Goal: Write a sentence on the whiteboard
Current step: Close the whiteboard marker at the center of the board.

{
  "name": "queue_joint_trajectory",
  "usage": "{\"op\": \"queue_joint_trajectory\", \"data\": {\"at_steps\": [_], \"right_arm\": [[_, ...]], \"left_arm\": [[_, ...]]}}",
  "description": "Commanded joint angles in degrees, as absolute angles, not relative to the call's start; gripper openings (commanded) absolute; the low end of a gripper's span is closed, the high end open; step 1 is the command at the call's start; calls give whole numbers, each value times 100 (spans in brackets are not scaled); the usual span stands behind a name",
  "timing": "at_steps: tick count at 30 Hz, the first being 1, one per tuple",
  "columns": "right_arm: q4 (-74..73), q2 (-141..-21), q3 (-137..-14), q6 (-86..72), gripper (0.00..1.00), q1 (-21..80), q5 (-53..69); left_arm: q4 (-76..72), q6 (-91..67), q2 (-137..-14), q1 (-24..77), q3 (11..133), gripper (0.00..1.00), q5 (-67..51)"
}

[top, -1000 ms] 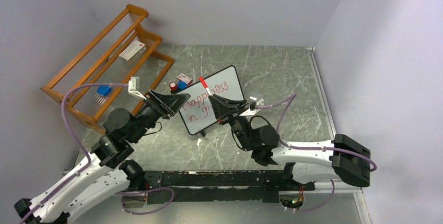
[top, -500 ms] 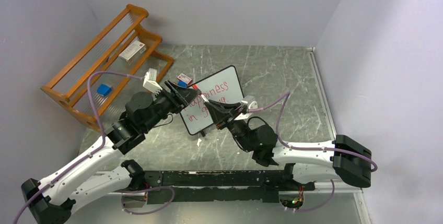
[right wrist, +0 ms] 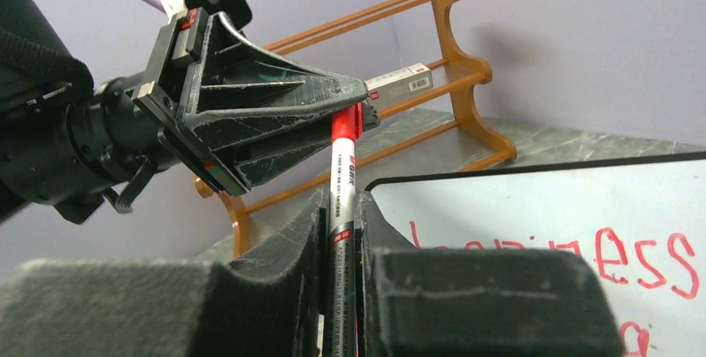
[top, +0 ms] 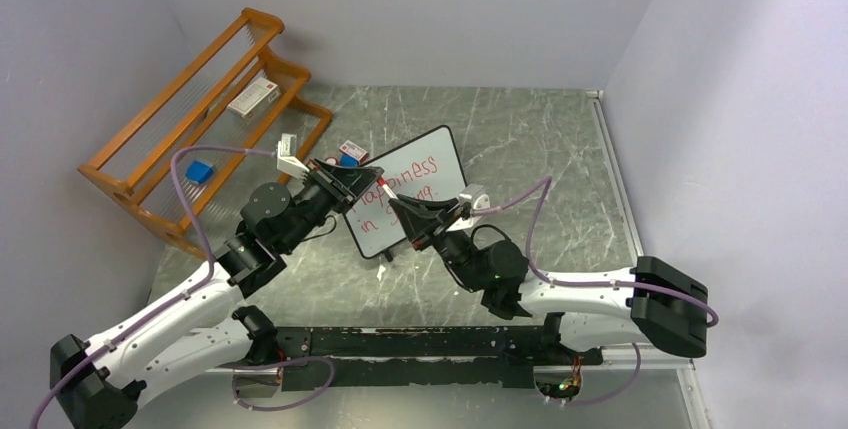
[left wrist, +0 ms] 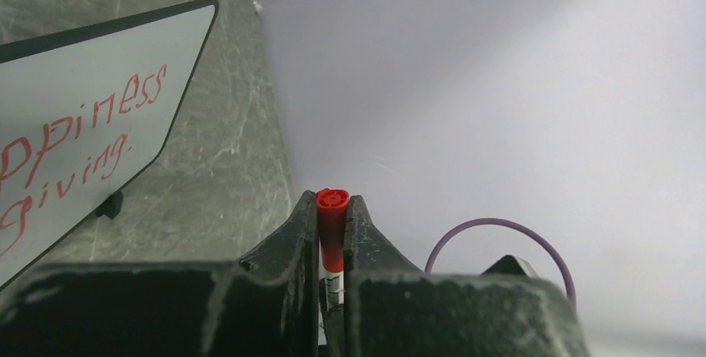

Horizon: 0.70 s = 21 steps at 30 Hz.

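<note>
The red sentence is already written, so my right gripper swings to the right in the top view next, then down beside the whiteboard.
The whiteboard stands tilted mid-table, and the red sentence runs across it in two slanted lines. A white marker with a red end is held in front of the board's left side. My right gripper is shut on the marker's barrel. My left gripper comes in from the left and is shut on the red end, which pokes out between its fingertips. In the left wrist view the whiteboard lies to the left with the sentence partly visible.
A wooden rack stands at the back left with a white box and a blue block on it. A small box and a blue item lie just left of the board. Walls close in at the back, left and right.
My left arm swung in towards the board, and its jaws shut on the marker's red end. My right gripper moved slightly down and left, still holding the marker.
</note>
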<state>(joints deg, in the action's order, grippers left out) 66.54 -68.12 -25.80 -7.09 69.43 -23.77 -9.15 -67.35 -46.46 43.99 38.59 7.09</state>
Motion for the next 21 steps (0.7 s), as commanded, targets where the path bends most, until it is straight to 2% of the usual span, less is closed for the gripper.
{"op": "queue_joint_trajectory", "data": {"at_steps": [1,9,15,21], "right_arm": [[7212,-6909,-2644,-1130,0,6922,-2601],[8172,-7056,-2497,-1840,0,6701,-2893],[7589,-6978,-2686,-1935,0,6512,-2452],[6133,-6477,-2612,-1941,0,6268,-2241]], "left_arm": [[-1798,-7030,-4678,4448,3368,5,-57],[-2522,-7215,-4484,4543,2788,5,-439],[-2096,-6973,-4203,4552,2770,7,-219],[-182,-5838,-3741,4543,3662,44,1094]]}}
